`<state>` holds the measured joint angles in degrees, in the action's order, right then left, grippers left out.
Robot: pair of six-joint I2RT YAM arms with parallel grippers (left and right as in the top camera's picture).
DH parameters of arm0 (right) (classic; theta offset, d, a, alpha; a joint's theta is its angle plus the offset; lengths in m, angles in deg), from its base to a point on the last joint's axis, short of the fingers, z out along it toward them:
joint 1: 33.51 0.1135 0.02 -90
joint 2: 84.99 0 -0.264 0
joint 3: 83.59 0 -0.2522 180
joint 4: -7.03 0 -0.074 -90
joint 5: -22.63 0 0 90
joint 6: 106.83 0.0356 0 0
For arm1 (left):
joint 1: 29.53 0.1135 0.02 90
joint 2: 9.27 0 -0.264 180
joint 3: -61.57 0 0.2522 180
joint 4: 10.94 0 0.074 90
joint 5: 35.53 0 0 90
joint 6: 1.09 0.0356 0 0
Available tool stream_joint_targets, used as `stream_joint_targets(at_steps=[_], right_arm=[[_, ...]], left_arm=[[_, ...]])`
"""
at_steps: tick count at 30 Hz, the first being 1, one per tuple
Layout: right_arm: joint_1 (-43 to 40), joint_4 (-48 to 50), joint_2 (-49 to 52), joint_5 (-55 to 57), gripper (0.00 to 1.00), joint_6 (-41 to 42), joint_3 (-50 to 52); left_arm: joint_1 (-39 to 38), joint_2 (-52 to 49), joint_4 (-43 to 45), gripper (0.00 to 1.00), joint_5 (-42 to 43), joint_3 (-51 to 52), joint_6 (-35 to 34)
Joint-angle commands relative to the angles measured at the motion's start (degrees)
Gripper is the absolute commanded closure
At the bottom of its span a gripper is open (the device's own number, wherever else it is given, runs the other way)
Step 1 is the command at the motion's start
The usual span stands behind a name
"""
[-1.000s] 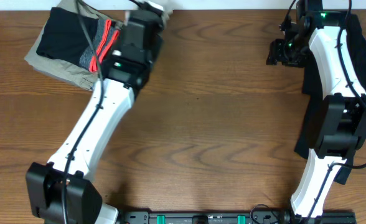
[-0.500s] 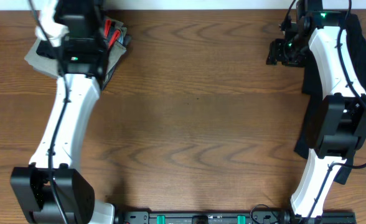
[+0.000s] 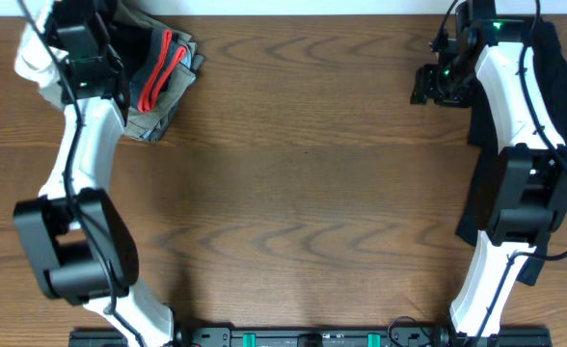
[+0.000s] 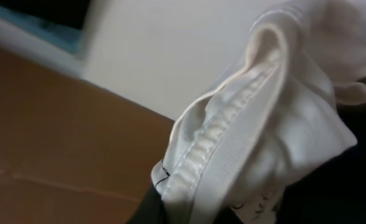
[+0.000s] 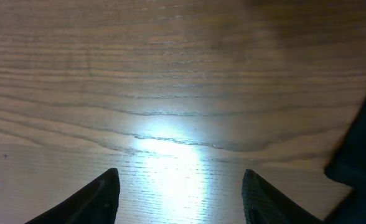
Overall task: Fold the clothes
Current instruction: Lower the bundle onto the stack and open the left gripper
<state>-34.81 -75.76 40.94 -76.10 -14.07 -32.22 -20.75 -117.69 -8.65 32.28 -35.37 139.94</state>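
Observation:
The white garment (image 3: 31, 64) bulges past the stack's side away from the red stripes. My left gripper shifts toward those stripes and lowers onto the stack next.
My left gripper (image 3: 74, 21) is at the table's far left back corner, shut on a bunched white garment (image 3: 31, 64). The left wrist view shows that white cloth with its ribbed collar (image 4: 233, 124) pinched in the dark jaws (image 4: 189, 211); some dark print shows. A stack of folded clothes (image 3: 160, 92), khaki and grey with a black piece and red stripes, lies just right of the left arm. My right gripper (image 3: 428, 82) is open and empty, low over bare wood (image 5: 180, 177) at the back right.
A black garment (image 3: 558, 92) lies along the right edge under the right arm; its edge shows in the right wrist view (image 5: 363, 143). The table's back edge (image 3: 312, 13) is close behind both grippers. Both arm bases stand at the front.
My left arm has swung left across the folded stack to the back left corner, carrying the white garment. The right arm has not moved.

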Motion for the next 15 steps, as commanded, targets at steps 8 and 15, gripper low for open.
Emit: stream_joint_targets(at_steps=[8, 15], right_arm=[[0.98, 1.01, -0.76, 0.37, 0.39, 0.2, 0.59], [0.98, 1.97, -0.76, 0.37, 0.39, 0.17, 0.59]], left_arm=[[-1.42, -3.34, -7.32, 0.94, -0.76, -0.85, -2.27], [-4.94, -3.37, -22.05, 0.94, 1.09, -0.79, -7.76]])
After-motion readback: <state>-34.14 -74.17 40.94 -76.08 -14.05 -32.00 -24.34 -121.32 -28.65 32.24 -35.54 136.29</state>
